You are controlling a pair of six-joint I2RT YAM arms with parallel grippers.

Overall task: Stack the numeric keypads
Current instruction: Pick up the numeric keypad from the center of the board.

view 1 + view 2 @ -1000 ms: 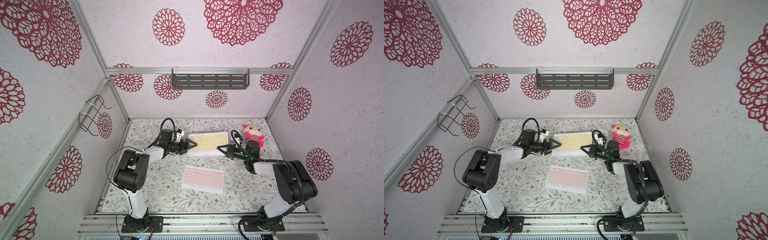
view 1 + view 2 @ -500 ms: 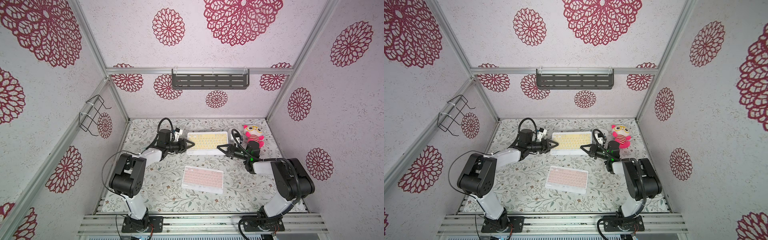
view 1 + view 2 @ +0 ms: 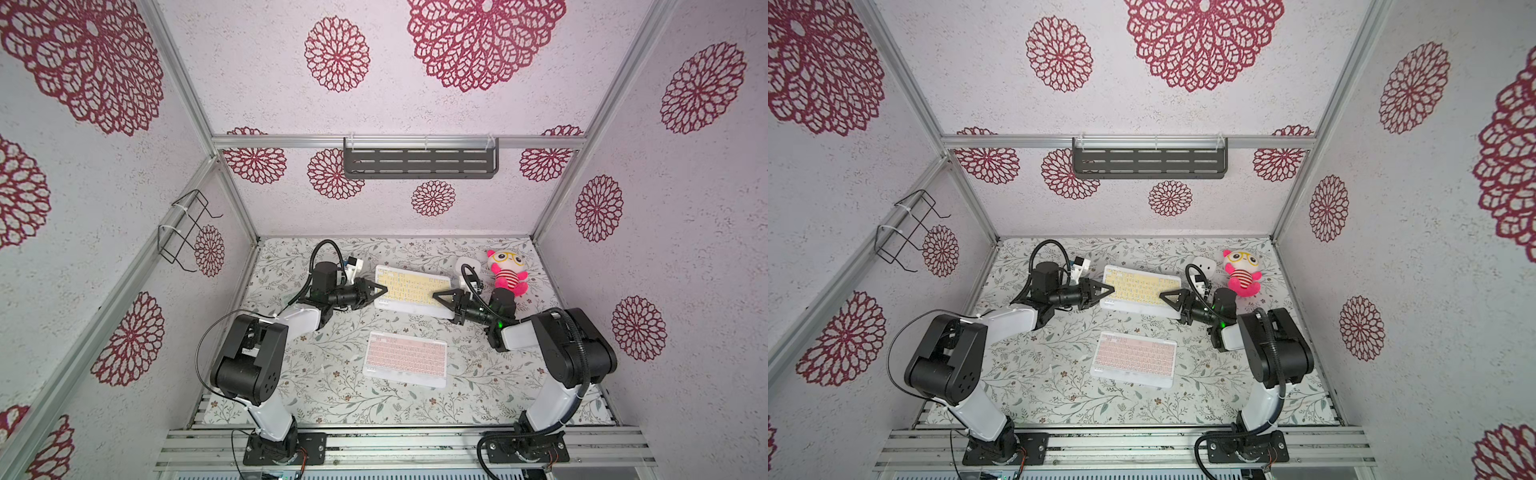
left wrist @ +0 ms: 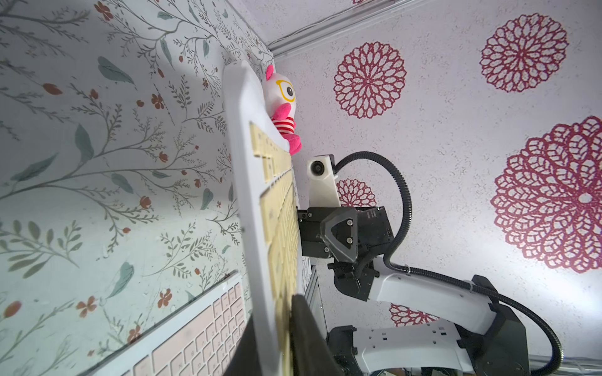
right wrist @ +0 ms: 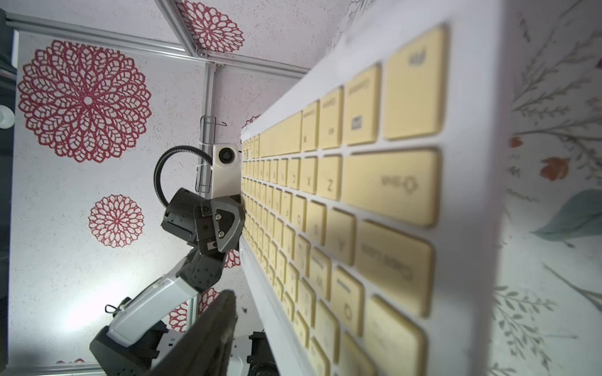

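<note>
The pink-keyed keypad (image 3: 405,359) lies flat and uncovered nearer the base, so my left gripper will next bring the yellow keypad back, lower it onto the pink keys and release.
The yellow-keyed keypad (image 3: 413,291) (image 3: 1142,291) is held in the air above the back of the table between my two arms. My left gripper (image 3: 385,288) (image 3: 1112,289) is shut on its left edge. In the left wrist view the dark fingers (image 4: 306,328) press on both faces of the white frame (image 4: 257,260). My right gripper (image 3: 436,297) (image 3: 1163,296) stands open at the keypad's right edge. In the right wrist view one finger (image 5: 211,332) sits apart from the yellow keys (image 5: 358,228); the other finger is hidden. The pink-keyed keypad (image 3: 405,359) (image 3: 1133,359) lies flat nearer the front, untouched.
A pink plush toy (image 3: 508,274) (image 3: 1241,274) and a small white gadget (image 3: 464,266) (image 3: 1202,266) stand at the back right, close behind my right wrist. A dark shelf (image 3: 419,162) hangs on the back wall and a wire rack (image 3: 187,228) on the left wall.
My left gripper has moved in and shut on the yellow keypad's left edge. My right gripper, shut on the right edge before, has opened. The pink keypad has not moved.
</note>
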